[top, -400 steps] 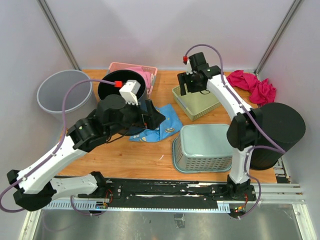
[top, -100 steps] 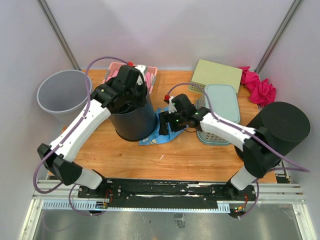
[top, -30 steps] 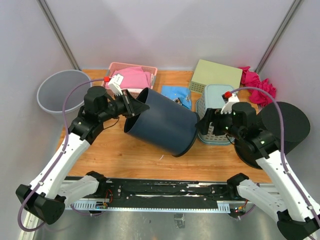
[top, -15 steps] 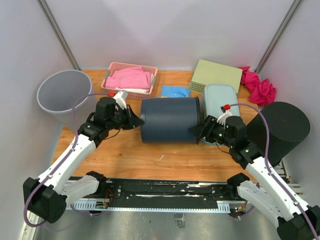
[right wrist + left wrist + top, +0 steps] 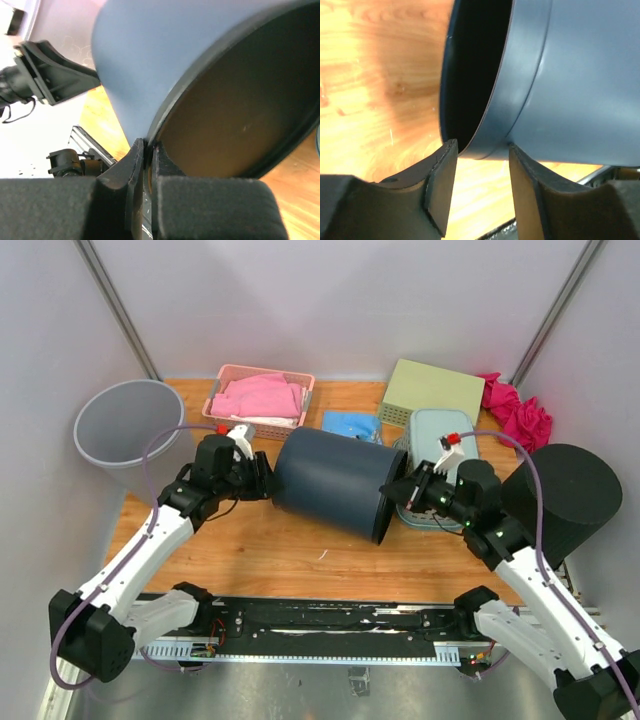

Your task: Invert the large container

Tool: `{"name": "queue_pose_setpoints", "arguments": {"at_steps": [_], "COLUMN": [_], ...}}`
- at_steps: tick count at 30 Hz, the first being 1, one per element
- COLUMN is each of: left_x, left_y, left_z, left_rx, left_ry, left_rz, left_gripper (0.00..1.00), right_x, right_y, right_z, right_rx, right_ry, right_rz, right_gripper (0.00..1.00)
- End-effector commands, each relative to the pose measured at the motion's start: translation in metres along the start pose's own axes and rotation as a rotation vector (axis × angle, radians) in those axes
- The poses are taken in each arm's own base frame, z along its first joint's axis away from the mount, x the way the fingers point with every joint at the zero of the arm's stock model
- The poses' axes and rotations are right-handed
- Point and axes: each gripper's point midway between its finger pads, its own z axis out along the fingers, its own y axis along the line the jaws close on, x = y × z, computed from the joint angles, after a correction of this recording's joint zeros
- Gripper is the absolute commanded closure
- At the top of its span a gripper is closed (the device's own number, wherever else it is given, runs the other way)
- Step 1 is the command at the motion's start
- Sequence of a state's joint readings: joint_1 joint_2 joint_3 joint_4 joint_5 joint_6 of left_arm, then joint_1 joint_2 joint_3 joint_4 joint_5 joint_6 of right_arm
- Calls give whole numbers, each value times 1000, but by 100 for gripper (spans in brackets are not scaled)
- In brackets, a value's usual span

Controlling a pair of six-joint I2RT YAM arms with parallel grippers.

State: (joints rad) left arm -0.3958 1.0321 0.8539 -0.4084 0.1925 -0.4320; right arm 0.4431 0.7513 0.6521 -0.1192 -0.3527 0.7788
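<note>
My right gripper should lift the container's thin edge to the left in the top view, above the bare near tabletop, and let go, because the container (image 5: 330, 485) is lying on its side.
The large container (image 5: 330, 485) is a dark blue bin lying on its side across the middle of the table, its right end swung toward the front. My left gripper (image 5: 262, 480) is at its left end. In the left wrist view that gripper (image 5: 481, 150) is open, its fingers straddling the lowest part of the banded rim (image 5: 492, 145) without pinching it, and the dark hollow (image 5: 470, 75) shows beyond. My right gripper (image 5: 395, 492) is at the right end. In the right wrist view it (image 5: 148, 145) is shut on the thin edge of the container (image 5: 150, 60).
A grey bin (image 5: 125, 425) stands off the table's left edge and a black bin (image 5: 560, 500) at the right. Along the back are a pink basket (image 5: 262, 395), a blue cloth (image 5: 350, 425), a green box (image 5: 432, 390), an overturned pale basket (image 5: 440, 440) and magenta cloth (image 5: 515, 410).
My right gripper has shut on the container's right edge. The left gripper has opened off the left rim. The container has turned, its right end coming toward the front.
</note>
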Motion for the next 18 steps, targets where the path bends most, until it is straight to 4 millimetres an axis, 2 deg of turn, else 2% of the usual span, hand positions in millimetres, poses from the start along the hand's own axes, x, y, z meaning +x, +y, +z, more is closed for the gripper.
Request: {"name": "queue_pose_setpoints", "arguments": {"at_steps": [1, 7, 11, 14, 18], "left_x": [8, -43, -68, -81, -89], "left_y": [-3, -26, -34, -38, -42], "left_z": [-15, -55, -76, -85, -88], "left_rx": [-21, -23, -45, -53, -49], "left_ry": [71, -47, -107, -146, -169], "left_rz": [15, 55, 60, 43, 29], "left_gripper": [43, 22, 17, 16, 15], "right_x": [-45, -70, -77, -70, -41], "right_y": [41, 65, 77, 88, 103], "right_z": [-20, -39, -50, -56, -59], "right_rx": [-54, -30, -29, -72, -163], "right_ry": [-57, 23, 57, 94, 184], "right_rz": [-272, -526, -682, -812, -986], "right_gripper": [100, 99, 99, 99, 100]}}
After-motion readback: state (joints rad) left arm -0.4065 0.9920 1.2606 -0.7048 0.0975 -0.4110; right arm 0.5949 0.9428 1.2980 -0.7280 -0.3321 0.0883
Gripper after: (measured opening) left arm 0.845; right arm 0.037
